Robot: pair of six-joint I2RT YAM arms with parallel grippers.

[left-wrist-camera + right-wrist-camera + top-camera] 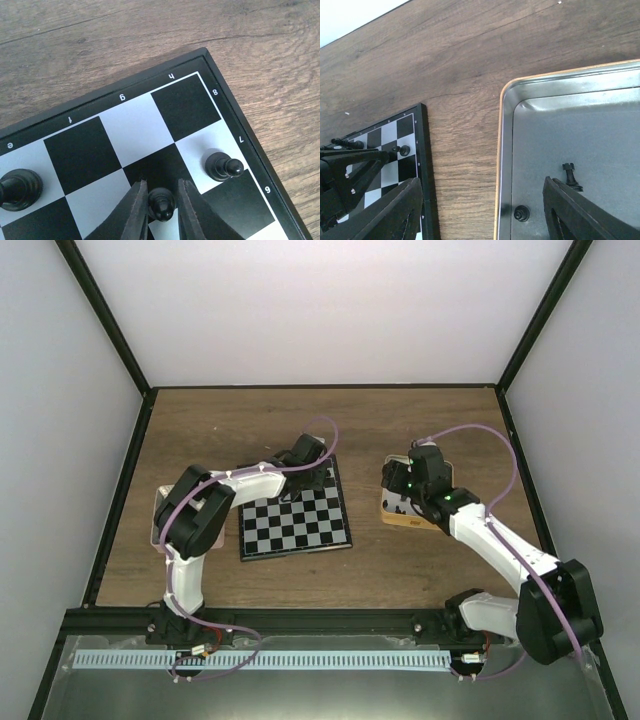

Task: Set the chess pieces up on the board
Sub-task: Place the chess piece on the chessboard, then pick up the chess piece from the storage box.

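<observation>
I need to move my right gripper farther over the tin (pixel 506 150) next and down onto the black rook (pixel 571 178), because the rook lies below and toward the right in the wrist view.
The board (pixel 295 525) lies mid-table, with black pieces along its far edge. My left gripper (pixel 307 475) is over its far right corner. In the left wrist view the left gripper (pixel 162 186) is shut on a black pawn (pixel 161 204), held upright at the g7 square. Another pawn (pixel 223 166) stands on h7, and a third piece (pixel 17 187) stands at the left. My right gripper (pixel 490 215) is wide open and empty over the left rim of the metal tin (pixel 506 150). A pawn (pixel 521 213) and a rook-like piece (pixel 570 175) lie in the tin.
The tin (pixel 398 520) sits right of the board, with a strip of bare wood between them. A pale tray (pixel 158 512) lies left of the board, partly under the left arm. The board's edge (pixel 422 165) and the left arm show in the right wrist view.
</observation>
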